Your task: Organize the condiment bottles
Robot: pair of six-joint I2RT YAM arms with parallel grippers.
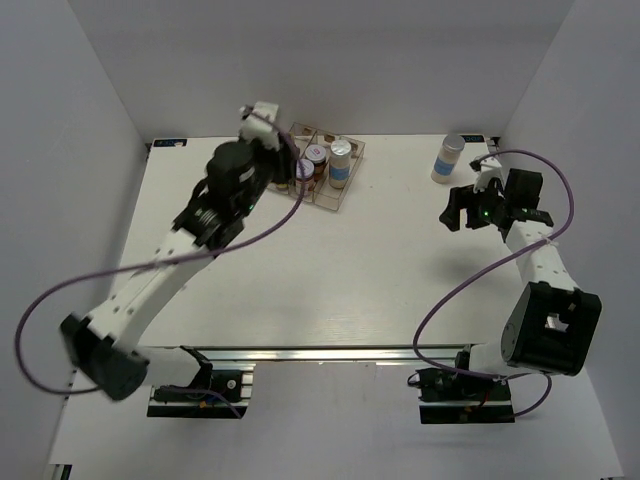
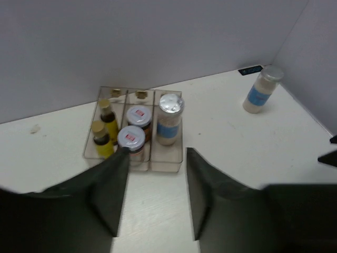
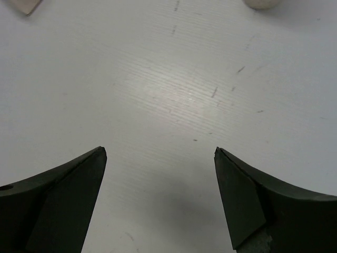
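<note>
My right gripper reaches outward next, around the upper part of the lone white cylinder, which stands outside the tray (image 1: pixel 356 150) holding its match.
A clear three-compartment tray (image 2: pixel 167 161) holds two slim yellow bottles (image 2: pixel 102 141), two brown jars with pale lids (image 2: pixel 131 139) and one white cylinder with a blue band (image 2: pixel 169 119). In the top view the tray (image 1: pixel 356 150) is at the back centre. A second white cylinder (image 1: pixel 450 158) stands alone at the back right; it also shows in the left wrist view (image 2: pixel 259 90). My left gripper (image 2: pixel 156 158) is open and empty, its tips just short of the tray's near edge. My right gripper (image 3: pixel 159 153) is open and empty over bare table, in front of the lone cylinder.
White walls close in the table on the left, back and right. In the top view my left arm (image 1: pixel 160 265) reaches diagonally toward the tray, and my right gripper (image 1: pixel 462 208) hovers near the right wall. Purple cables loop over both arms.
</note>
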